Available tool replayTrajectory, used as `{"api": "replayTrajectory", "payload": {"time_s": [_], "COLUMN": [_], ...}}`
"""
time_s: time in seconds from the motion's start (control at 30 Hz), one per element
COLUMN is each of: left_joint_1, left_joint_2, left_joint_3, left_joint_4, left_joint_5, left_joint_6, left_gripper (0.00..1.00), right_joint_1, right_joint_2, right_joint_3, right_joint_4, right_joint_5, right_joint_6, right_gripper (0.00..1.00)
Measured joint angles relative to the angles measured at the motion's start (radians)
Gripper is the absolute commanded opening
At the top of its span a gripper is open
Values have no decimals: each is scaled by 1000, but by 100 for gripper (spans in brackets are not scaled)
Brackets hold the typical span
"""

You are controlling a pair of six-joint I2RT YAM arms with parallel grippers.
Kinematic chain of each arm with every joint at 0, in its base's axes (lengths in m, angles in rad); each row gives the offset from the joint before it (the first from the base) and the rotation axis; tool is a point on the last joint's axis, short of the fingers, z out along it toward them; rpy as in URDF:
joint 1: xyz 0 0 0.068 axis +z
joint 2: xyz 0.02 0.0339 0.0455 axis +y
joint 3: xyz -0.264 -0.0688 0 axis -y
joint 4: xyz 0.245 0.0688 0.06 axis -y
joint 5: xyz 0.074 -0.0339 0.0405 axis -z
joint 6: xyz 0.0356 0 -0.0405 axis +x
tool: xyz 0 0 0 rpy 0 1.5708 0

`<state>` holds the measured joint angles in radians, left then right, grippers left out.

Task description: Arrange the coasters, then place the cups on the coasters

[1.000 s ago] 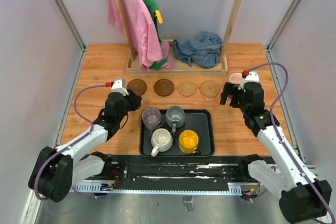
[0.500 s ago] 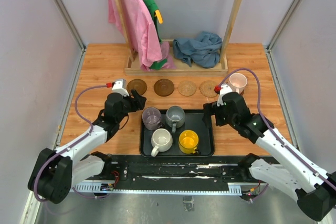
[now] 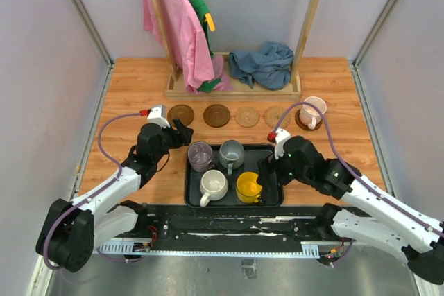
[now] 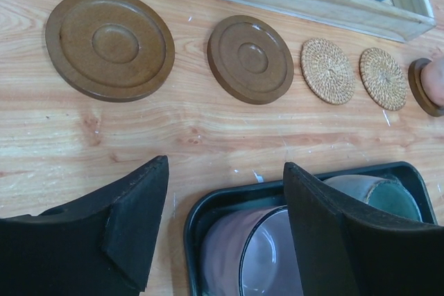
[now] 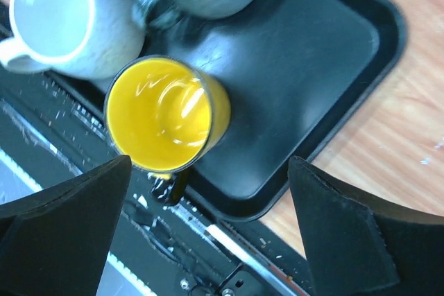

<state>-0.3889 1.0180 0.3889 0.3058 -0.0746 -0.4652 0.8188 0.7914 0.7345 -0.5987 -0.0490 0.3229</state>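
Observation:
My right gripper moves down and back onto the yellow cup's dark handle next, since it sticks out past the cup's rim, slim enough for the open fingers.
Five coasters lie in a row behind the black tray: two dark brown, two tan woven, and a dark one under the pale pink cup at the right end. On the tray stand the purple cup, grey-blue cup, cream cup and yellow cup. My left gripper is open, its fingers short of the purple cup, near the tray's far left corner. My right gripper is open over the tray's near right part, beside the yellow cup.
A wooden rack base with pink and green garments and a blue cloth stands behind the coasters. Grey walls close both sides. A black rail runs along the near edge, just below the tray.
My right arm has swung away from the pink cup, which stays on the far right coaster, and come down over the tray by the yellow cup. My left jaws have opened wider.

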Motion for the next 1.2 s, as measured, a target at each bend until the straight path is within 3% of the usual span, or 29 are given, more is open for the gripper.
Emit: {"api": "replayTrajectory", "payload": {"time_s": [0.23,0.53,0.93,1.2], "left_joint_1": [0,0,0,-1], "left_joint_2": [1,-8,-14,-31], "left_joint_3": [-11,-55,-59,-75], "left_joint_4": [-2,-3,-1,-2], "left_joint_5": [10,29,40,42], "left_joint_6": [-7,-18,-18,-18], "left_gripper": [72,73,73,73], "right_joint_1": [211,352,471,472], "right_joint_2": [23,69,318,345], "right_joint_3": [-46,-87,-65,-48], "right_joint_4": [-8,3,18,26], "right_joint_5": [81,206,295,315], "right_joint_6": [62,162,227,237], "right_gripper": [96,90,78,62]}}
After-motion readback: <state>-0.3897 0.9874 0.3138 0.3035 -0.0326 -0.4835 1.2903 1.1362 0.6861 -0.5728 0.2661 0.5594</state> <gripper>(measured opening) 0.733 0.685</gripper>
